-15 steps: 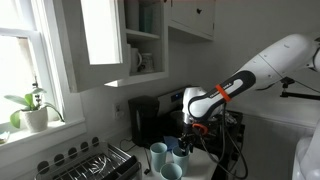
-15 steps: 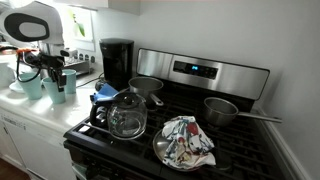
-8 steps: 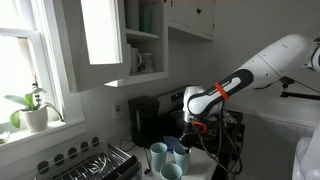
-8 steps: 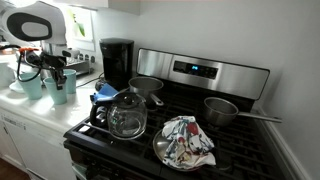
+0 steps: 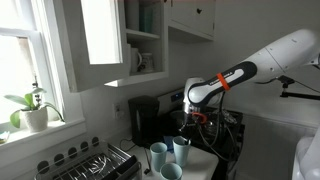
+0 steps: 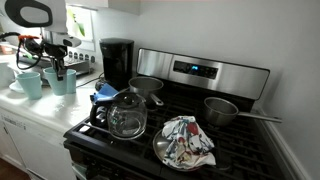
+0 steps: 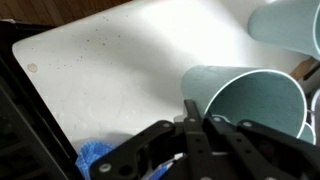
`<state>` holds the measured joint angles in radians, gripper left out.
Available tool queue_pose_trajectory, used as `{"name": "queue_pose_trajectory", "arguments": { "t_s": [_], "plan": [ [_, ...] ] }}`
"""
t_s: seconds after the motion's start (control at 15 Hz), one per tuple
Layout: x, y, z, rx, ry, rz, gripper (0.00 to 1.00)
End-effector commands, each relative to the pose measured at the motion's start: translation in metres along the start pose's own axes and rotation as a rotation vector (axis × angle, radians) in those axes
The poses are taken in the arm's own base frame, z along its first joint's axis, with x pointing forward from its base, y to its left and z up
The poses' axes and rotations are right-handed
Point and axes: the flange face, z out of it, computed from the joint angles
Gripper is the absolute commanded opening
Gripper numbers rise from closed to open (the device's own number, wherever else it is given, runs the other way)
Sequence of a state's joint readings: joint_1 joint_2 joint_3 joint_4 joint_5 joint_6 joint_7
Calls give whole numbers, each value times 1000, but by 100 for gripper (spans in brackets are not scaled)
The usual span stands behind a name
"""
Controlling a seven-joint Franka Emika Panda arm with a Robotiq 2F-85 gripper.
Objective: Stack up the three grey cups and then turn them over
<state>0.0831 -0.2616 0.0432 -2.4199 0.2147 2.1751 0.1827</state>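
Observation:
Next I need to lift the cup in my gripper across, lower it inside the front cup's opening [image 5: 171, 169] and release, since that faces up below, away from the coffee maker.
Three pale blue cups are close together at the white counter in an exterior view: one on the left [image 5: 158, 153], one in front [image 5: 172, 172] and one under the gripper [image 5: 181, 149]. My gripper [image 5: 188, 128] is shut on the rim of that last cup, which hangs slightly above the others. In the wrist view the fingers [image 7: 196, 122] pinch the wall of the held cup [image 7: 250, 105], its mouth facing the camera, and another cup [image 7: 290, 22] shows at the top right. From the stove side I see the gripper [image 6: 58, 66], the held cup [image 6: 64, 81] and a second cup [image 6: 29, 83].
A black coffee maker [image 6: 116, 62] stands just behind the cups. A blue cloth [image 6: 105, 95] lies between counter and stove. The stove holds a glass pot [image 6: 127, 118], two metal pots [image 6: 222, 110] and a patterned cloth [image 6: 187, 140]. A dish rack [image 5: 95, 165] sits near the window.
The jaws closed on the rim of one pale blue cup, and the gripper has risen a little with that cup. The other cups have not moved.

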Motion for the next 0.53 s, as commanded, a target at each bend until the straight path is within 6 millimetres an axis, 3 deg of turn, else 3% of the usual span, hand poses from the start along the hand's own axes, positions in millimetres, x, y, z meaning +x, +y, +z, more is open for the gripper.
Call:
{"name": "queue_pose_trajectory", "arguments": {
  "t_s": [0.0,0.27,0.47],
  "plan": [
    [-24,-14,-55,23,43,-57,1],
    [-51,-43,-95,50,63,-161,1],
    [-65,-73,-105,66,76,-255,1]
  ]
}}
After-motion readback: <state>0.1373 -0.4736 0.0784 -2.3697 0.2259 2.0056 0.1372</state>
